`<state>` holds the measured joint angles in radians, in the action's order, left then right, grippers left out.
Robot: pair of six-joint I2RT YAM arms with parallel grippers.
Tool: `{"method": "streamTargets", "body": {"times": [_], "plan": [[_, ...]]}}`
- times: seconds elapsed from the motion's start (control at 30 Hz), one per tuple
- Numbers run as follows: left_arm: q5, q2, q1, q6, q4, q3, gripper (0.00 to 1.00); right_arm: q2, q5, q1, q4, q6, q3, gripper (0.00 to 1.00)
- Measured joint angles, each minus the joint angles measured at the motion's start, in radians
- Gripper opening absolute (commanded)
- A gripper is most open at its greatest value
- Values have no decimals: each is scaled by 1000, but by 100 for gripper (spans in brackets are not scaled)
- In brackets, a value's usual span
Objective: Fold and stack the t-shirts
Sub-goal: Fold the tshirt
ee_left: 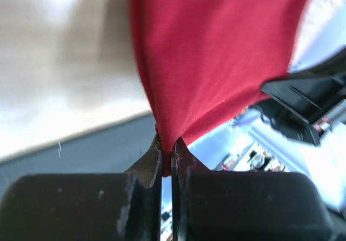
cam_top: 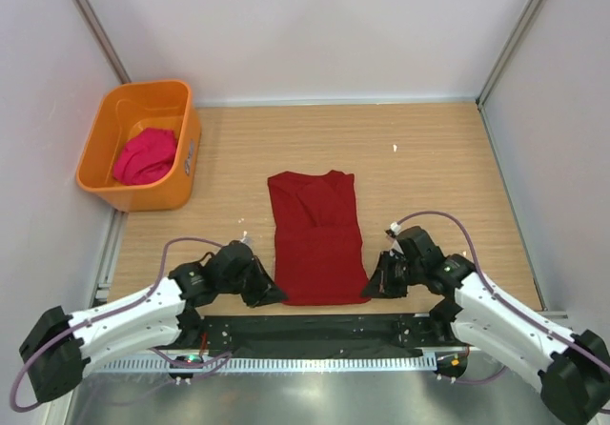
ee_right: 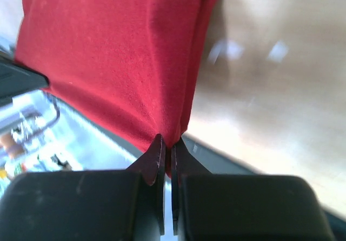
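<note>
The corner of the folded near edge will next go up and outward in my right gripper onto the shirt's collar end [cam_top: 342, 181], which lies outward of the gripper. My gripper will release it there, so the still-long shirt is folded in half.
The dark crimson t-shirt [cam_top: 316, 234] lies lengthwise in the middle of the table, sleeves folded in, collar at the far end. My left gripper [cam_top: 272, 294] is shut on its near left corner, with the cloth [ee_left: 211, 57] pinched between the fingers. My right gripper [cam_top: 372, 290] is shut on its near right corner, with the cloth [ee_right: 113, 62] pinched the same way. Both corners are lifted slightly off the table. The magenta-pink t-shirt [cam_top: 145, 155] lies bunched inside the orange tub [cam_top: 107, 120] at the far left.
The black strip of the arm mount [cam_top: 315, 332] runs along the near table edge right behind the shirt's hem. White walls stand close on the left and right. A small white speck [cam_top: 395, 147] lies on the wood at the far right.
</note>
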<state>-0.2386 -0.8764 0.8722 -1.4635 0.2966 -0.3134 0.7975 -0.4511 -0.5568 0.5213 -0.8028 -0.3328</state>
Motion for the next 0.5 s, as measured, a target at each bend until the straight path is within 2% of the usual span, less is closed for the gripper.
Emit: {"method": "streamTargets", "body": {"times": [0.13,0.23,0.37,0.5], "plan": [[34,200,87,-61,127,16,0,-134,12,-103,72,-102,16,1],[47,280,127,-107,198,29,0,-158,26,-168,92,-167,10,1],[80,283,139,-126,301,-15,0,-91,48,-206,150,-209,-87,1],[139,213,130,-73,428,-199,0,-9,67,-207,187,-217,-264,1]]}}
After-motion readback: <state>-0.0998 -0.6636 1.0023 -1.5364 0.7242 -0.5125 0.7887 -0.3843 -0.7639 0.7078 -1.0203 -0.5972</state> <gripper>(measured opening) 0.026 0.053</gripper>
